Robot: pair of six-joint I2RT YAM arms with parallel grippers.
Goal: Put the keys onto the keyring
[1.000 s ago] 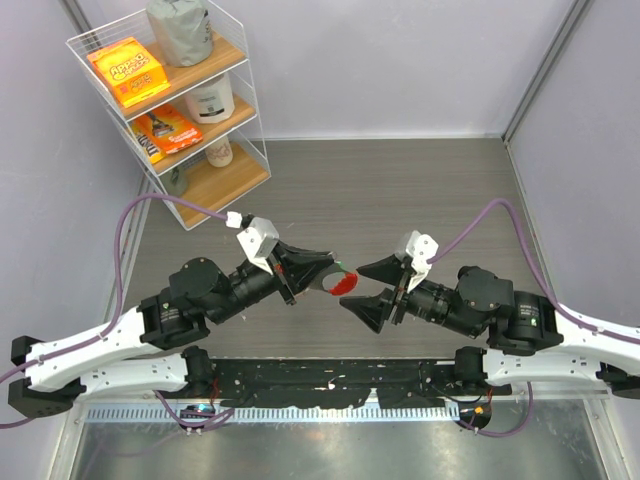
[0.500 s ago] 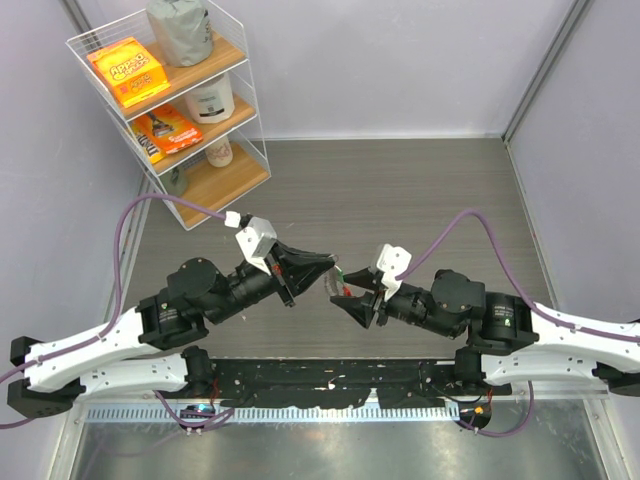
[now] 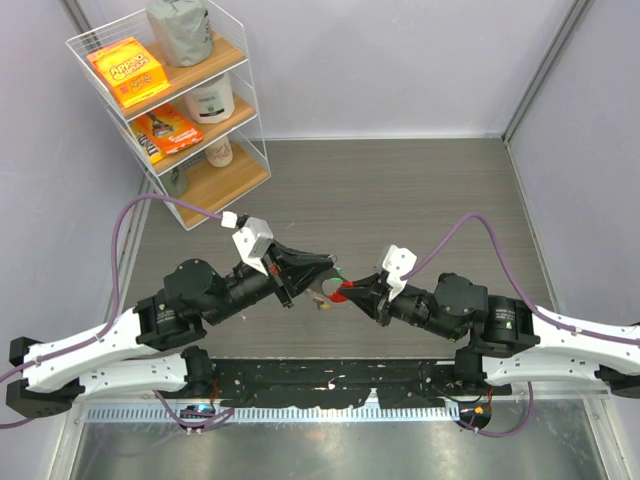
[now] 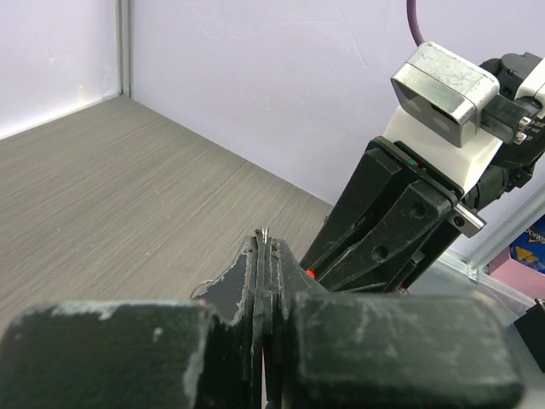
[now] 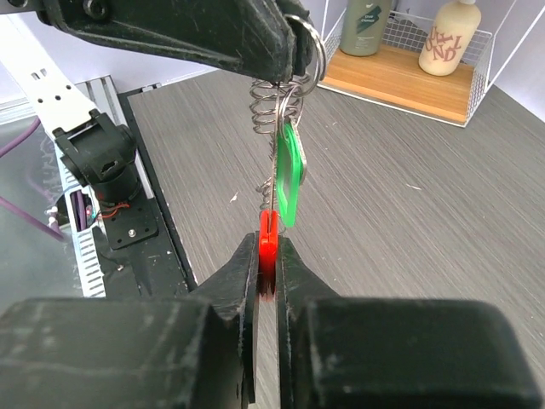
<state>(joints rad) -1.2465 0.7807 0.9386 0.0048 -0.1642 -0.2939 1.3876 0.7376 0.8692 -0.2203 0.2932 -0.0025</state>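
Note:
My right gripper swings outward next, tips its fingers down and lowers the keyring to release it, since bare tabletop lies below and outward of them.
The keyring hangs between both grippers above the table. In the right wrist view its silvery ring (image 5: 311, 43) is pinched in my left gripper (image 5: 294, 47), and the coiled chain (image 5: 268, 111) and a green-headed key (image 5: 291, 175) dangle below it. My right gripper (image 5: 268, 256) is shut on the keyring's red loop (image 5: 268, 243). From above, the left gripper (image 3: 328, 270) and right gripper (image 3: 350, 293) meet tip to tip, with the red loop (image 3: 344, 294) between them. In the left wrist view my left gripper (image 4: 266, 247) is shut with only a metal sliver (image 4: 266, 232) showing.
A white wire shelf (image 3: 165, 100) with boxes and bottles stands at the back left; its lowest board with bottles (image 5: 409, 51) appears behind the keyring. A black base plate and cable rail (image 3: 330, 385) run along the near edge. A small yellowish bit (image 3: 322, 304) under the left fingertips is unclear.
My right gripper has moved left to the left gripper and closed on the red loop. The left arm has held still with the ring.

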